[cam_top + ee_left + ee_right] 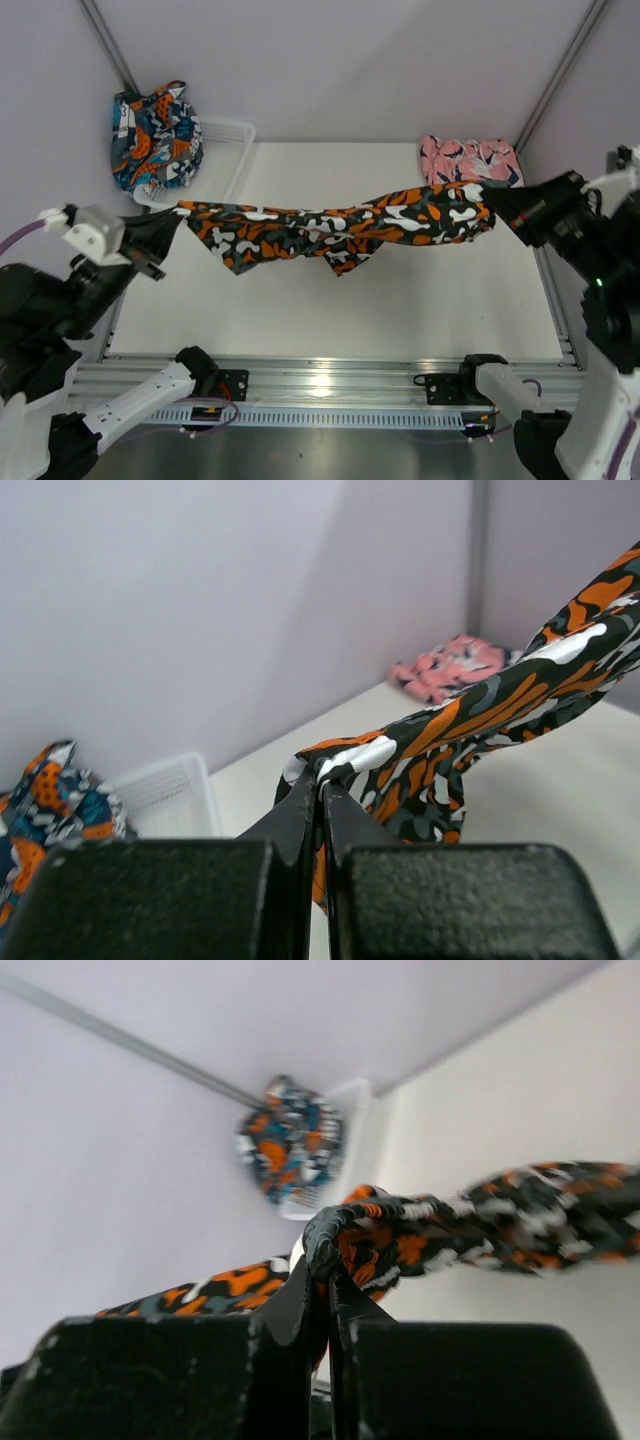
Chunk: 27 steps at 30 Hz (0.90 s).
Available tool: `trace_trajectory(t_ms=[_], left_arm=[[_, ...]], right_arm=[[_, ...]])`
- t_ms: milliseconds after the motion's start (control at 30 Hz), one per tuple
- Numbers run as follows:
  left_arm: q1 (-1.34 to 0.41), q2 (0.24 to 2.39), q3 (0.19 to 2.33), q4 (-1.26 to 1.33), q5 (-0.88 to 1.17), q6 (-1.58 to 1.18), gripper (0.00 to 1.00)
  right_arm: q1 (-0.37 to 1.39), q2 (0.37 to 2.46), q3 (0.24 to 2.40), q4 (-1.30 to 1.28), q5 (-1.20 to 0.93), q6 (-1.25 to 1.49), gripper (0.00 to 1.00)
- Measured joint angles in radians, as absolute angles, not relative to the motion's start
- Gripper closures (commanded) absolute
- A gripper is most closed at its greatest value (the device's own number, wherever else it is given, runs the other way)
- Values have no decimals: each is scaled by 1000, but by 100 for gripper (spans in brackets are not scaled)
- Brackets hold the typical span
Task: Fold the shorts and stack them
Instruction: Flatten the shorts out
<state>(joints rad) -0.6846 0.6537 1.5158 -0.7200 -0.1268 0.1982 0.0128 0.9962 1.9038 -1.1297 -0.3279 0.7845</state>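
Note:
Next, my right gripper moves outward and down to the table's back edge beside the pink shorts (468,160) and releases, because the black shorts hang in the air.
The black shorts (330,228) with orange and white blotches hang stretched in the air across the table between both arms. My left gripper (172,222) is shut on their left end (340,765). At the right end (345,1235) my right gripper (492,208) is also shut on the fabric. Pink shorts (468,160) lie folded at the back right, also seen as pink shorts (450,665) in the left wrist view. The teal and navy shorts (152,137) are bunched in the white mesh basket (228,150) at the back left.
The white table top (400,310) lies under the hanging cloth. Grey walls and metal frame posts (560,70) close in the back and sides. A slotted metal rail (330,385) runs along the near edge by the arm bases.

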Motion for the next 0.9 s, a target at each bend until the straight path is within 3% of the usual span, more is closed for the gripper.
trace_trajectory(t_ms=[233, 433, 567, 700, 900], left_arm=[[-685, 626, 1661, -774, 13, 193, 100], [-685, 764, 1700, -750, -26, 204, 100], [-655, 913, 1654, -677, -72, 229, 100], [-466, 1108, 1658, -620, 23, 222, 100], [-287, 1495, 1964, -659, 96, 215, 100]], right_arm=[[13, 893, 2050, -1155, -406, 862, 100], [13, 950, 1930, -1121, -431, 898, 100], [13, 1077, 1826, -1013, -442, 918, 100], [13, 1242, 1758, -849, -462, 949, 100], [12, 1532, 1772, -601, -533, 1023, 100]])
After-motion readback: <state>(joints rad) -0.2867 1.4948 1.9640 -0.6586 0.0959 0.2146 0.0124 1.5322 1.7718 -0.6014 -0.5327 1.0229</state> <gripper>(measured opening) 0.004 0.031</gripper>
